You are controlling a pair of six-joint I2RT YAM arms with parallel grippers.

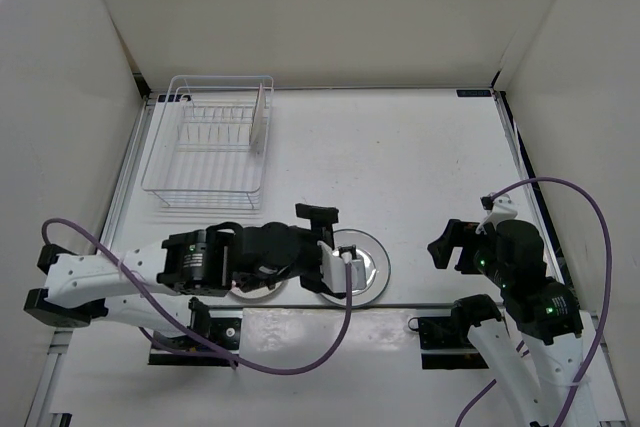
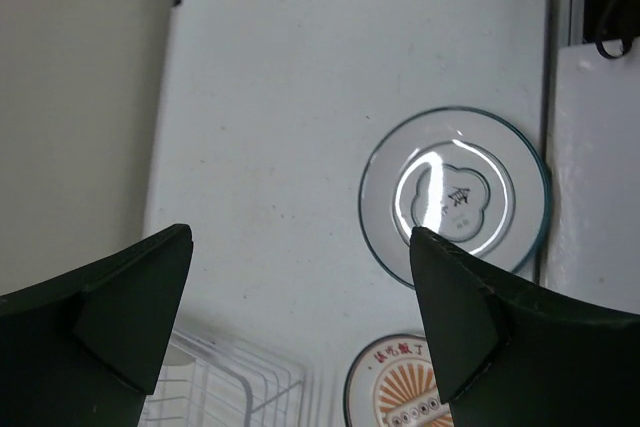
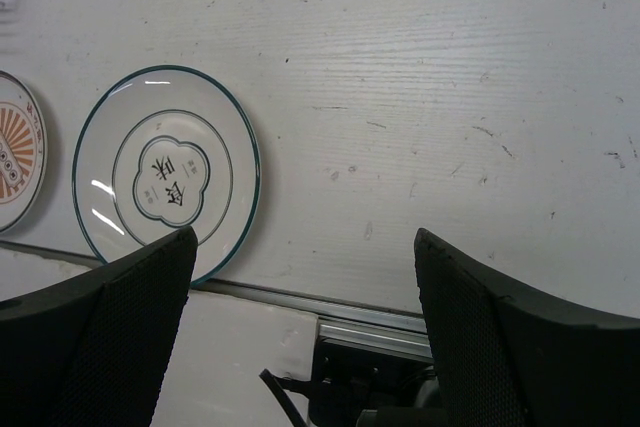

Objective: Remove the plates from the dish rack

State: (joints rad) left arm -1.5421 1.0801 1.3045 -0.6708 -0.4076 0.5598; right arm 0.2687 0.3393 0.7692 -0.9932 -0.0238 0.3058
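Note:
My left gripper will turn and swing outward onto the upright plate's rim (image 1: 259,114), because the only plate in the rack stands outward and to the gripper's left in the top view.
The white wire dish rack (image 1: 205,147) stands at the far left and holds one plate (image 1: 260,119) upright on edge. A pale grey-white plate with a teal rim (image 1: 368,265) lies flat on the table; it also shows in the left wrist view (image 2: 455,197) and the right wrist view (image 3: 165,172). The sunburst plate (image 2: 395,387) lies flat beside it, mostly under the left arm in the top view (image 1: 255,293). My left gripper (image 1: 326,242) is open and empty, just above and left of the teal-rimmed plate. My right gripper (image 1: 452,245) is open and empty, to that plate's right.
A metal rail (image 1: 430,304) runs along the near table edge, just in front of the flat plates. White walls close the left, back and right sides. A corner of the rack (image 2: 230,387) shows low in the left wrist view. Purple cables loop by both arm bases.

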